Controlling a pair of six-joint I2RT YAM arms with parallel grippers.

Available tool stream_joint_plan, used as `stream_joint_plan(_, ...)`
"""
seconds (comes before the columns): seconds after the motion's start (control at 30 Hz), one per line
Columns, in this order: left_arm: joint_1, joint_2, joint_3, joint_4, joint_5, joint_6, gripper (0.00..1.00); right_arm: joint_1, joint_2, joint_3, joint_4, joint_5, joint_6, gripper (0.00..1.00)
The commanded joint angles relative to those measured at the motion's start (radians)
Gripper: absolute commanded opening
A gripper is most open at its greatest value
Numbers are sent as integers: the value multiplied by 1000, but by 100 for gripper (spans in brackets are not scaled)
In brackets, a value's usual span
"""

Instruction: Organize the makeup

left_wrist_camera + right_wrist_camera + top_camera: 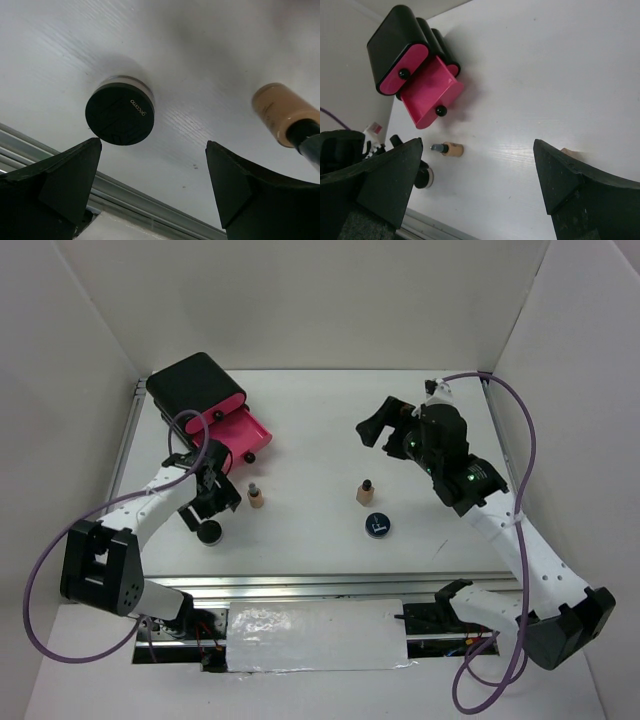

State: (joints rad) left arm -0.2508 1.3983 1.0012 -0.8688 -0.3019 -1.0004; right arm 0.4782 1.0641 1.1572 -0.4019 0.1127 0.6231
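The black compact is off-center toward the left in the wrist view. I will move my left gripper that way and lower it around the round lid (209,532) (120,114).
A round black compact (209,533) lies at the near left of the table; in the left wrist view (120,114) it lies just beyond my left fingertips. A tan bottle with a dark cap (256,497) stands right of it, also seen in the left wrist view (280,120) and the right wrist view (449,149). A second tan bottle (366,492) and a blue-rimmed compact (377,525) sit mid-table. My left gripper (207,508) is open and empty, low over the black compact. My right gripper (375,425) is open and empty, held high. No white packets are in view.
A black box (195,390) with pink drawer fronts stands at the far left, one pink drawer (250,435) pulled open; it also shows in the right wrist view (432,92). A metal rail (150,197) runs along the near table edge. White walls enclose the table.
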Motion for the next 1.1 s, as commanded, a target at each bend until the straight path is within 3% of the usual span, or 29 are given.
stream_joint_plan(0.0,19,-2,-39,102,98,-24,99,8,19,48,52,-68,-10,100)
stream_joint_plan(0.23,67,2,-133,110,119,-59,99,10,33,55,48,-90,-8,100)
stream_joint_plan(0.47,81,-39,-107,37,47,-75,99,10,56,47,63,-108,7,100)
stream_joint_plan(0.8,120,-10,-234,145,60,-67,99,10,86,79,51,-137,12,100)
stream_joint_plan(1.0,136,68,-231,231,82,-55,87,8,96,90,44,-146,13,100)
stream_joint_plan(1.07,136,82,-231,241,84,-53,74,8,93,96,41,-145,13,100)
